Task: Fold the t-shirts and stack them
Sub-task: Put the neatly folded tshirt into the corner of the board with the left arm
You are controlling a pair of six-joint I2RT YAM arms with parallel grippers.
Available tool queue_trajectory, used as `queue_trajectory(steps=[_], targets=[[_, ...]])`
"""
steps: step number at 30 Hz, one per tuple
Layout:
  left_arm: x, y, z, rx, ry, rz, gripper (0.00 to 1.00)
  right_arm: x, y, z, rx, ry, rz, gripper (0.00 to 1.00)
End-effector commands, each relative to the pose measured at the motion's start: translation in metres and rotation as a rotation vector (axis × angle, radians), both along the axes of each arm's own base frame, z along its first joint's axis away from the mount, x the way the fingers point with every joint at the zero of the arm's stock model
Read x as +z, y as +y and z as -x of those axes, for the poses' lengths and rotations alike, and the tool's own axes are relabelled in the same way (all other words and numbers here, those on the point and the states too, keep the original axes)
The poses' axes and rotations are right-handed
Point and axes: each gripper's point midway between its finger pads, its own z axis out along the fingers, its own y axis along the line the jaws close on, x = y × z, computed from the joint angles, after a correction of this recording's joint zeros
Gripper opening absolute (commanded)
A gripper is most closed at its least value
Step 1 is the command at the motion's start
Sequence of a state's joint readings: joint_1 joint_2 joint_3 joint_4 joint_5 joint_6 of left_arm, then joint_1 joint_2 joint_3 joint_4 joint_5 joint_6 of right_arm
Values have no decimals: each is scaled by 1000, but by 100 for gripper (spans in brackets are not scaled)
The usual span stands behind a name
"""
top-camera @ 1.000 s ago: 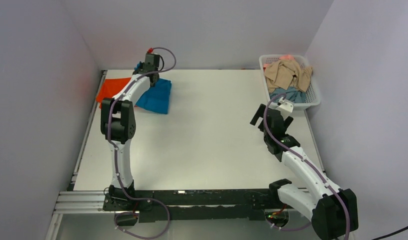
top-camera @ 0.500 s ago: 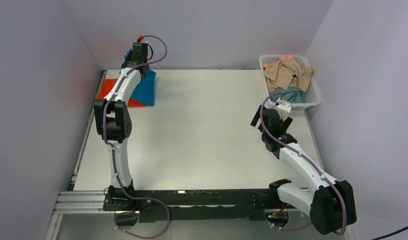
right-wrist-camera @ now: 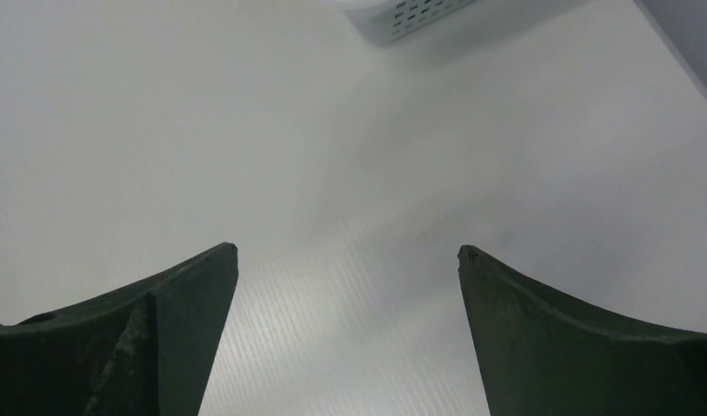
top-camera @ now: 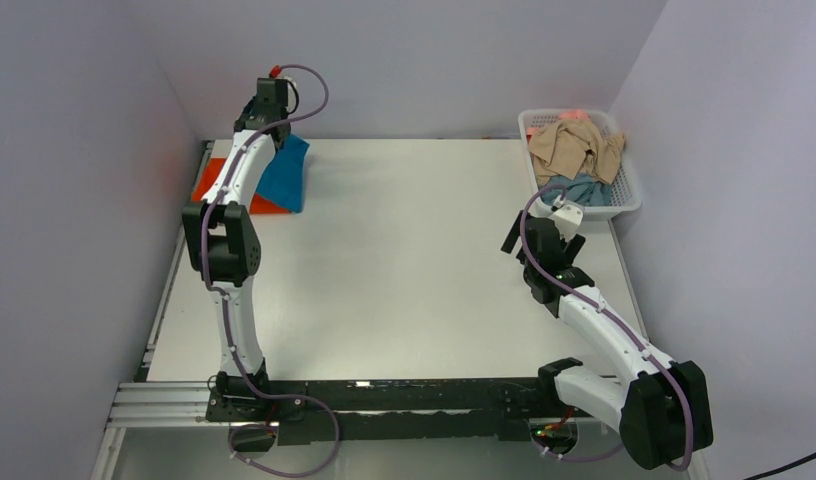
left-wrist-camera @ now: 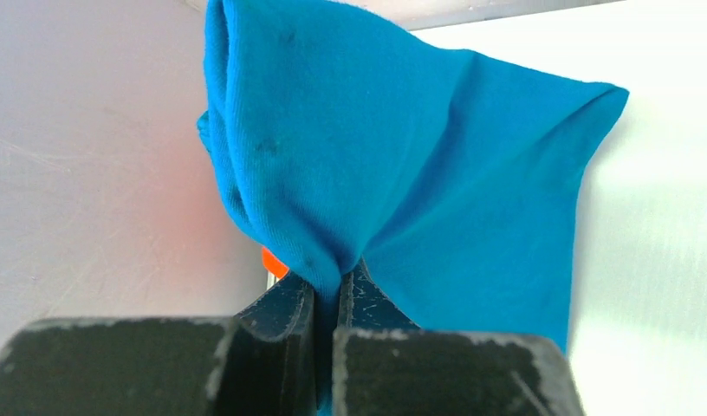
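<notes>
I should next move my left gripper to the left in the top view, toward the orange-red t-shirt's wall-side part, because it lies uncovered. I should let go of the bunched part of the teal-blue t-shirt there.
My left gripper is at the far left corner of the table, shut on a bunched part of the teal-blue t-shirt, which hangs from it down to the table. In the left wrist view the blue cloth is pinched between my closed fingers. The orange-red t-shirt lies flat under and left of the blue one; a sliver of it shows beside my fingers. My right gripper is open and empty above bare table at the right.
A white basket at the far right corner holds a beige garment and a dull grey-blue garment. Walls close in the left, back and right sides. A black rail runs along the near edge.
My left gripper has lifted and carried the teal-blue t-shirt leftward and toward the back corner, so it now hangs over the orange-red one. My right arm shifted slightly.
</notes>
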State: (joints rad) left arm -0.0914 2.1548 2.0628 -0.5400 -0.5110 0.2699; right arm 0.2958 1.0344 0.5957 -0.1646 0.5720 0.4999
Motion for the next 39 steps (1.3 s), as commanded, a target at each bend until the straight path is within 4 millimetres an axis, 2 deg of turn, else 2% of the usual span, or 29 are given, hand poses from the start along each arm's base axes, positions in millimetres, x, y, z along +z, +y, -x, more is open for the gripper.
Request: queue_trajectory(steps=[1, 6, 11, 14, 22, 24, 28, 32, 34, 36, 37, 39], targets=[[79, 3, 7, -11, -161, 39, 0, 20, -3, -8, -24, -57, -2, 100], [83, 0, 11, -38, -160, 57, 0, 18, -3, -8, -26, -51, 0, 100], [87, 6, 12, -30, -162, 68, 0, 18, -4, -7, -29, -48, -1, 100], [83, 6, 11, -41, -155, 90, 0, 17, -3, -8, -27, -49, -3, 100], [41, 28, -1, -9, -98, 117, 0, 15, -3, -8, -28, -31, 3, 100], [31, 45, -4, 11, -85, 123, 0, 15, -4, -8, -30, -29, 5, 100], [9, 64, -11, 26, -70, 162, 0, 14, -5, -8, -38, -23, 8, 100], [-13, 81, -18, 45, -58, 168, 19, 15, -5, -8, -39, -17, 10, 100], [-24, 92, -22, 58, -53, 175, 39, 16, -5, -9, -41, -18, 9, 100], [-27, 106, -25, 108, -57, 178, 44, 16, -5, -9, -42, -15, 9, 100], [-23, 113, -27, 137, -71, 181, 52, 17, -5, -9, -44, -16, 9, 100], [-17, 123, -26, 183, -93, 186, 95, 18, -6, -8, -48, -12, 11, 100]])
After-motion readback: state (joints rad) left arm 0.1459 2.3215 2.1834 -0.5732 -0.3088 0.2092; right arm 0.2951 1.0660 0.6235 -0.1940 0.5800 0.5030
